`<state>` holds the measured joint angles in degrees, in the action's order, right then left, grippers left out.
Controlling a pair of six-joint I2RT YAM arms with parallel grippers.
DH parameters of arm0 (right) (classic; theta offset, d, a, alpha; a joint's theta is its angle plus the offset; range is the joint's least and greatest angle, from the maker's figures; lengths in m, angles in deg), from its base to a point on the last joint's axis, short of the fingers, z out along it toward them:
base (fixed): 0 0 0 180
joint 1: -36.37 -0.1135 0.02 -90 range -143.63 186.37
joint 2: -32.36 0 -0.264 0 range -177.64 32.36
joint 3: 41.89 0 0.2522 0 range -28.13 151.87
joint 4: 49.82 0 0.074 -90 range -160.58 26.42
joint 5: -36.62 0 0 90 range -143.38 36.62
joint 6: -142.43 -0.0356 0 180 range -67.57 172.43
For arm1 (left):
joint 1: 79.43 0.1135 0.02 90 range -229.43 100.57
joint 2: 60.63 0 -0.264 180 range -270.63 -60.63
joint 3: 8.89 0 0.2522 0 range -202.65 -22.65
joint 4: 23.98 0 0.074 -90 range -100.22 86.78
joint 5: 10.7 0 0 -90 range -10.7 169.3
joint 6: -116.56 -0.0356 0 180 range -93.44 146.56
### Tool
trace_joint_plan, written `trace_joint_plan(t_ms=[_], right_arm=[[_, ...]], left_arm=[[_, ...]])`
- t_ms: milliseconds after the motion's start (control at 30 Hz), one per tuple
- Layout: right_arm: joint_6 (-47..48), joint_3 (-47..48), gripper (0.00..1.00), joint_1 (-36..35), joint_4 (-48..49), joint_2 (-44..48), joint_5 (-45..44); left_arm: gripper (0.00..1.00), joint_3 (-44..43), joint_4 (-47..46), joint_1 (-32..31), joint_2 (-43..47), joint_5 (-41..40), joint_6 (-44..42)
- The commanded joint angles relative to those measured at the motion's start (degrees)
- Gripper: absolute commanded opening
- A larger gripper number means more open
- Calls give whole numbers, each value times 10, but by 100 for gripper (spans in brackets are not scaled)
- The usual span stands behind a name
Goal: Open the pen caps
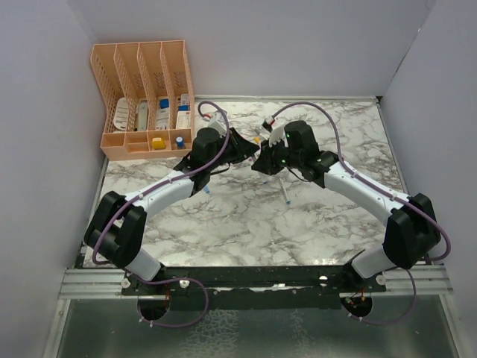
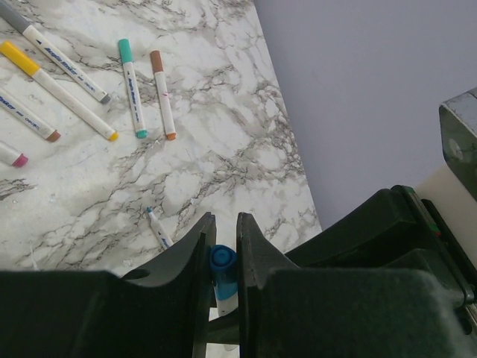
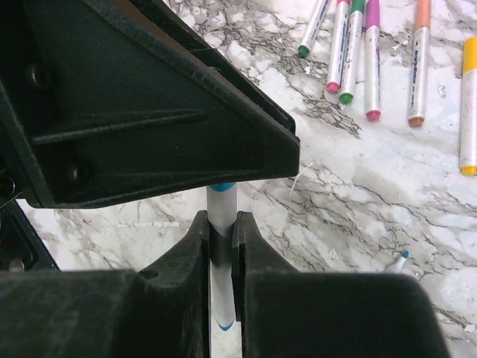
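Next, my right gripper leaves the cap, goes down to the marble beside the uncapped pen (image 1: 299, 193) and releases the pen's body, as that spot is bare.
My two grippers meet over the middle of the table on one white-grey pen. My left gripper (image 2: 225, 222) is shut on its blue cap (image 2: 222, 265); in the top view it (image 1: 246, 149) is left of centre. My right gripper (image 3: 221, 218) is shut on the pen's barrel (image 3: 222, 200); in the top view it (image 1: 265, 159) faces the left one. The cap's blue edge (image 3: 222, 187) shows just under the left gripper's body (image 3: 149, 104). The cap still sits on the barrel.
Several capped pens (image 2: 132, 88) lie in a loose row on the marble table (image 1: 246, 224), also seen in the right wrist view (image 3: 373, 52). One thin uncapped pen (image 1: 284, 191) lies near the grippers. A peach organiser (image 1: 145, 97) stands at the back left. Grey walls enclose the table.
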<state>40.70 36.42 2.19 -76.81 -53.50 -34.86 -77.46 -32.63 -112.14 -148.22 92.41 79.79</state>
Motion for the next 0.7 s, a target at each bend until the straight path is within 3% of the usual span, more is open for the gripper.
trace_joint_plan(t_ms=[0, 200, 433, 533, 667], right_arm=[[-1, -1, 1, -1, 6, 11, 6], [-23, -100, 1, -1, -5, 91, 14], [-39, -178, 1, -1, -35, 177, -23], [-44, -178, 1, -1, -58, 187, -95], [-42, -142, 1, 6, -107, 133, -239]], left_arm=[[0, -11, 3, 18, 16, -42, 2], [0, -95, 3, 100, -38, -34, 21], [0, -165, 23, 127, -93, -15, 9], [0, -163, 75, 128, -84, -19, -27], [0, -129, 201, 126, -30, -42, -116]])
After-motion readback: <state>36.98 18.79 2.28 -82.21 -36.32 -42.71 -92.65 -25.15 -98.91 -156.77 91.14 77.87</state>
